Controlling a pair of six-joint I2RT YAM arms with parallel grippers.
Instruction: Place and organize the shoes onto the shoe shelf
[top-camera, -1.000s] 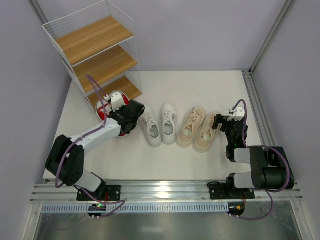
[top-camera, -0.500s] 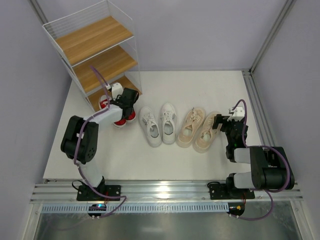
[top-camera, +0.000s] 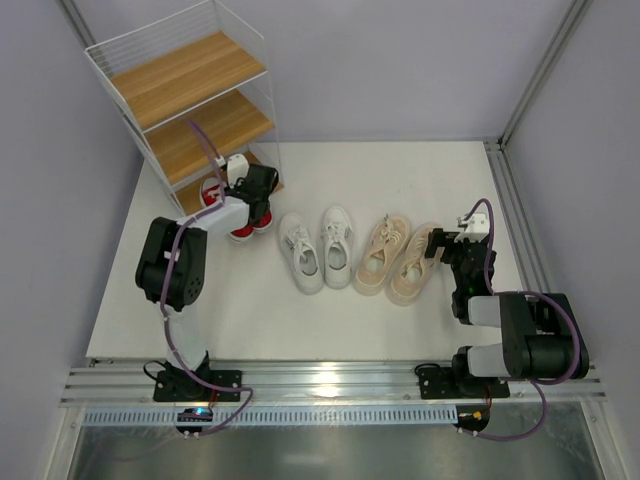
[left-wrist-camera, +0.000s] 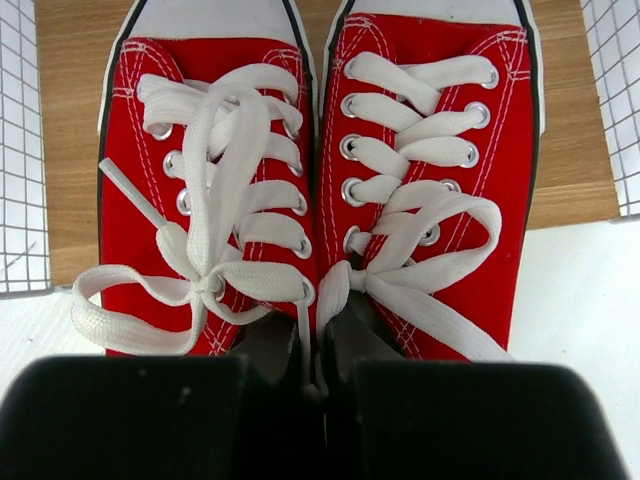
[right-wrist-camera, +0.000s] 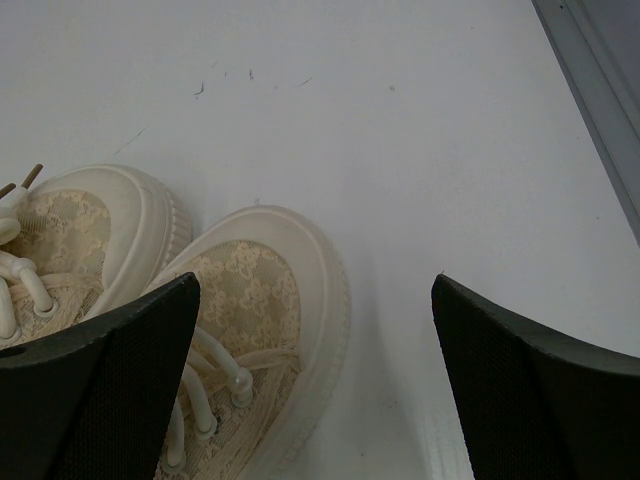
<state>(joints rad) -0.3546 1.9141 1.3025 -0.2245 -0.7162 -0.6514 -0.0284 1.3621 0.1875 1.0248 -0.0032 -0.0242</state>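
The front edge of the shoe shelf's bottom board (left-wrist-camera: 68, 150) runs at a slant under the red shoes, so I should next turn my left gripper slightly and push the shoes outward over that board to let them go.
My left gripper (top-camera: 252, 192) is shut on the inner walls of the pair of red shoes (top-camera: 240, 216), held side by side. In the left wrist view the gripper (left-wrist-camera: 318, 380) pinches both red shoes (left-wrist-camera: 215, 190) at their openings, toes lying on the bottom board (left-wrist-camera: 68, 150) of the shoe shelf (top-camera: 190, 78), heels over the white floor. The white pair (top-camera: 318, 250) and the beige pair (top-camera: 398, 260) stand in a row on the floor. My right gripper (top-camera: 448, 250) is open over the toe of the right beige shoe (right-wrist-camera: 255, 290), holding nothing.
The shelf's white wire sides (left-wrist-camera: 20, 150) flank the red shoes closely. Its two upper boards (top-camera: 208, 125) show no shoes. A metal rail (top-camera: 515, 230) runs along the floor's right edge.
My left gripper has carried the red shoes away from me toward the shelf, and their toes now lie on the bottom board. The right arm has not moved.
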